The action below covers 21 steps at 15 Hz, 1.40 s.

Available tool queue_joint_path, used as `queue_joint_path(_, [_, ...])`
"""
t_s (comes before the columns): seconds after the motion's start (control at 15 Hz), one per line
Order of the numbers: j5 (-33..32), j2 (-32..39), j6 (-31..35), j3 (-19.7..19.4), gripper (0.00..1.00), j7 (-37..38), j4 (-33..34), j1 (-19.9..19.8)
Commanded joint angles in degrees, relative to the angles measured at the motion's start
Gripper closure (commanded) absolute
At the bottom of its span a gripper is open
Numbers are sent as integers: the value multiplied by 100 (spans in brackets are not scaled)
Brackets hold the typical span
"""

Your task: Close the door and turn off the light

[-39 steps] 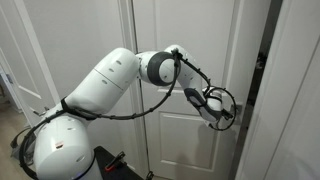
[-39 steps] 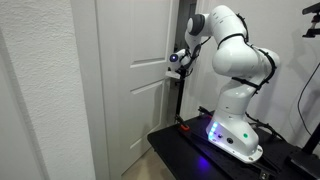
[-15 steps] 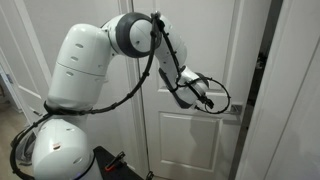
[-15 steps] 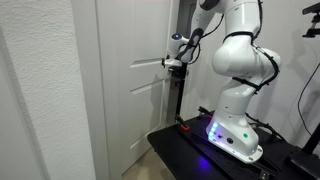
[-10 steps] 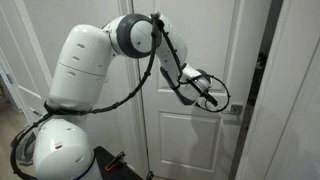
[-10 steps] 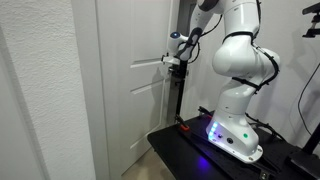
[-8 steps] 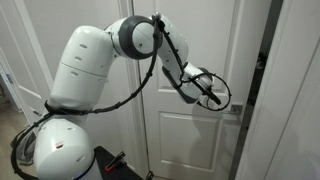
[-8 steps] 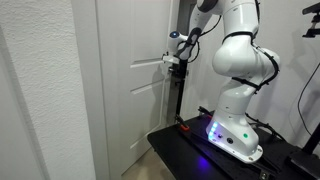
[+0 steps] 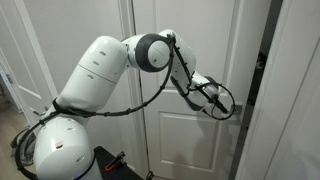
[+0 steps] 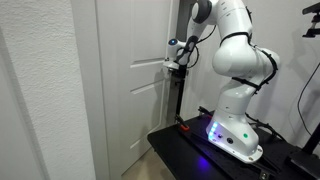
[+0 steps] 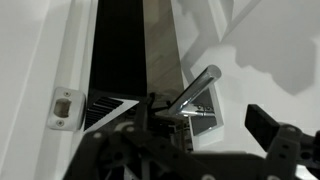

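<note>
The bar of the silver lever handle [image 11: 195,88] is still ahead, between my gripper's wide-apart open fingers, so I should push my gripper outward and slightly down onto it.
The door [image 9: 205,30] is tall, white and panelled, and shows in both exterior views [image 10: 140,40]. It stands ajar, with a dark gap [image 11: 115,60] between its edge and the frame in the wrist view. My gripper [image 9: 222,103] is at the door's latch side, at handle height [image 10: 175,63]. In the wrist view the silver lever handle [image 11: 195,88] on its square plate lies between the wide-apart jaws of my open gripper [image 11: 205,116]; one dark finger [image 11: 272,130] stands clear to its right. The light and its switch are out of view.
The white door frame [image 11: 40,60] carries a metal strike plate [image 11: 65,108]. A dark opening [image 9: 262,60] runs along the door's edge. My base [image 10: 235,130] stands on a black table [image 10: 185,150]. A white wall [image 10: 40,90] fills the near side.
My elbow has risen and the gripper has shifted a little up and toward the door's latch edge. The door has not visibly moved.
</note>
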Motion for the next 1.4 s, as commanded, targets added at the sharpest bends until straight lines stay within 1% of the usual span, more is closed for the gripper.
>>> queue_joint_path(0.0, [-40,569,17,-128,0,414,697,40])
queue_joint_path(0.27, [-88,1102,97,-247,0,911,1335,54])
queue_joint_path(0.53, [-36,1550,-19,-269,0,1050,1807,54])
queue_joint_path(0.6, [33,1602,-168,-247,25,951,1863,57])
queue_joint_path(0.67, [59,1654,-224,-243,26,933,1918,51])
queue_joint_path(0.73, [53,1674,-266,-258,32,970,1960,59])
queue_joint_path(0.8, [58,1689,-297,-251,42,958,1987,49])
queue_joint_path(1.07, [27,1613,-393,-284,73,990,2010,51])
queue_joint_path(1.27, [158,1471,-663,-210,95,713,1816,0])
queue_joint_path(1.33, [224,1436,-777,-180,98,628,1737,-17])
